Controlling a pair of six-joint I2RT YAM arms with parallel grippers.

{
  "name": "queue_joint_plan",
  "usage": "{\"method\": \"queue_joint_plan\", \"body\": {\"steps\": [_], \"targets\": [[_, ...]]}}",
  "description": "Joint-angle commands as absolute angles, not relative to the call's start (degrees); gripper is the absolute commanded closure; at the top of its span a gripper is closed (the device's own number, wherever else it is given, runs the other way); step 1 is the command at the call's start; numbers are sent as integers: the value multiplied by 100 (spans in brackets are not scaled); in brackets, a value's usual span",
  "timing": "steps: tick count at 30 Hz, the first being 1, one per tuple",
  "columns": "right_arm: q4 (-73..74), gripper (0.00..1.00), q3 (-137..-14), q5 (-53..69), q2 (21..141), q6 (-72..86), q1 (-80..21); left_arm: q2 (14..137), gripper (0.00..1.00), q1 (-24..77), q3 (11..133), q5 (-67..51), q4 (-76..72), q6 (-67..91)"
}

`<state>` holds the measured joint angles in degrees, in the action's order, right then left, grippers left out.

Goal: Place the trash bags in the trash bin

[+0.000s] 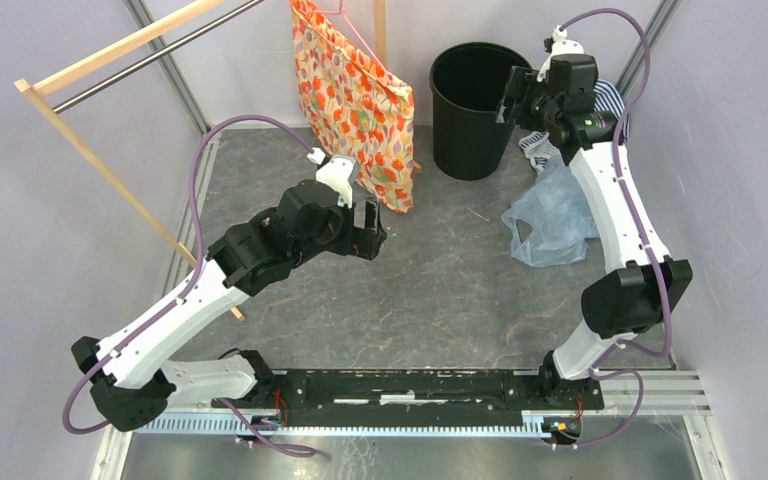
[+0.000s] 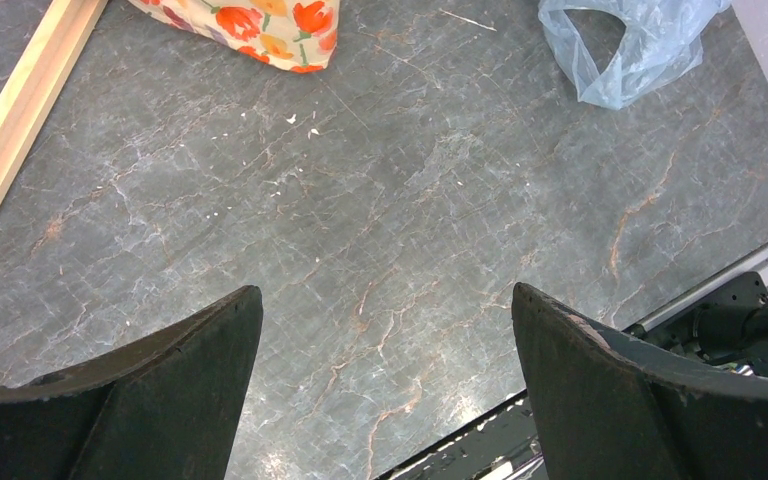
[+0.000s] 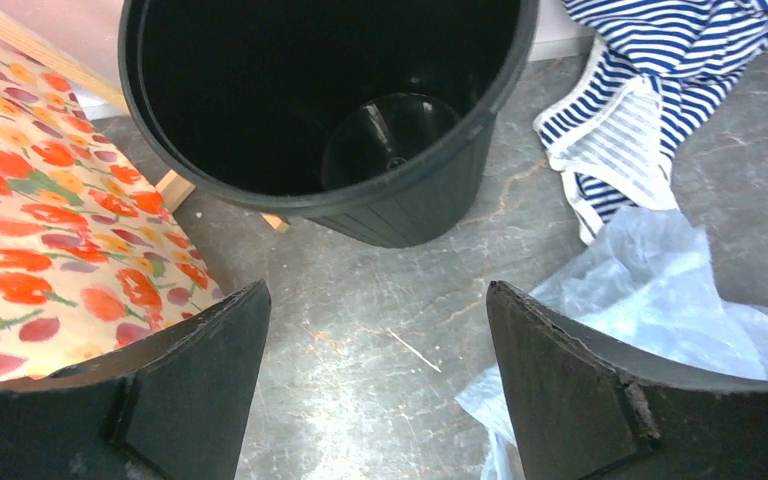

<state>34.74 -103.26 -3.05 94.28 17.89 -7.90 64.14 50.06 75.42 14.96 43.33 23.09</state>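
My open right gripper moves back and down onto the fold (image 1: 537,238) beside the bag's hole next. The trash bag is on the tabletop outside the empty bin.
The pale-blue trash bag (image 1: 550,215) lies crumpled on the grey table at the right, beside the right arm. It also shows in the left wrist view (image 2: 630,45) and the right wrist view (image 3: 660,300). The black trash bin (image 1: 473,100) stands upright at the back; in the right wrist view its inside (image 3: 320,90) holds nothing. My right gripper (image 1: 513,98) is open and holds nothing, raised beside the bin's right rim; its jaws (image 3: 378,290) stand wide, with the trash bag and the striped cloth lying lower down. My left gripper (image 1: 370,232) is open and holds nothing, above the table's middle (image 2: 387,295).
An orange floral cloth (image 1: 355,100) hangs left of the bin. A blue-white striped cloth (image 1: 610,105) lies at the back right behind the right arm. A wooden rack frame (image 1: 90,150) runs along the left. Walls close in both sides.
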Motion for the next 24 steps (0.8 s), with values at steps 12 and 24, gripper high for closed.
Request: {"method": "queue_joint_plan", "body": {"steps": [12, 24], "targets": [[2527, 12, -5603, -1692, 6127, 1522, -809, 6131, 0, 4993, 7415, 1178, 4219, 2496], [1275, 14, -4422, -2256, 6863, 1454, -813, 5865, 0, 4992, 6525, 754, 3796, 2857]]}}
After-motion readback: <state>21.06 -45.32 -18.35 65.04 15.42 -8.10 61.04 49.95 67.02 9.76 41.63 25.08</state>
